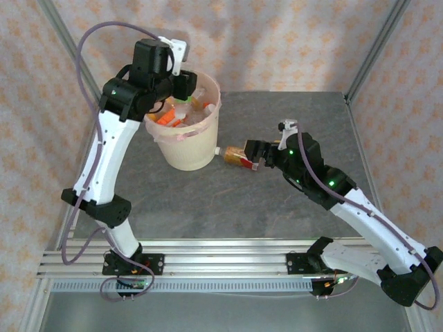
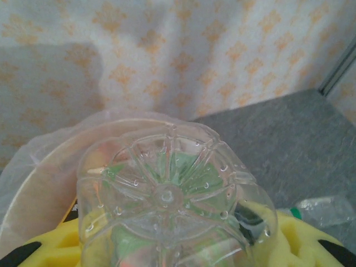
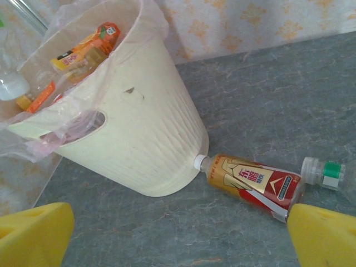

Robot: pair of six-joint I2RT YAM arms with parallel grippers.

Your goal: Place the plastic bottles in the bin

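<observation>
I will next lower the clear bottle with my left gripper inside the bin's opening (image 1: pixel 190 113) (image 2: pixel 54 197) below and let it go, since it is still above the bin's rim.
The cream-white bin (image 1: pixel 187 142) with its pink liner stands at the back left and holds orange juice cartons and clear plastic bottles (image 1: pixel 169 117). My left gripper (image 1: pixel 185 88) hangs over the bin's rim, shut on a clear bottle with a green label (image 2: pixel 167 200), its base toward the camera between the yellow pads (image 2: pixel 311 239). A red-and-gold bottle (image 3: pixel 250 181) lies on the table with its white cap against the bin's foot (image 3: pixel 167 172). My right gripper (image 3: pixel 178 239) is open just beside it (image 1: pixel 235 155). A clear bottle with a green cap (image 3: pixel 328 172) lies behind the red one.
The grey table (image 1: pixel 291 200) ends at metal frame posts (image 1: pixel 370 48) and patterned walls at the back and sides. An aluminium rail (image 1: pixel 221 259) runs along the near edge by the arm bases.
</observation>
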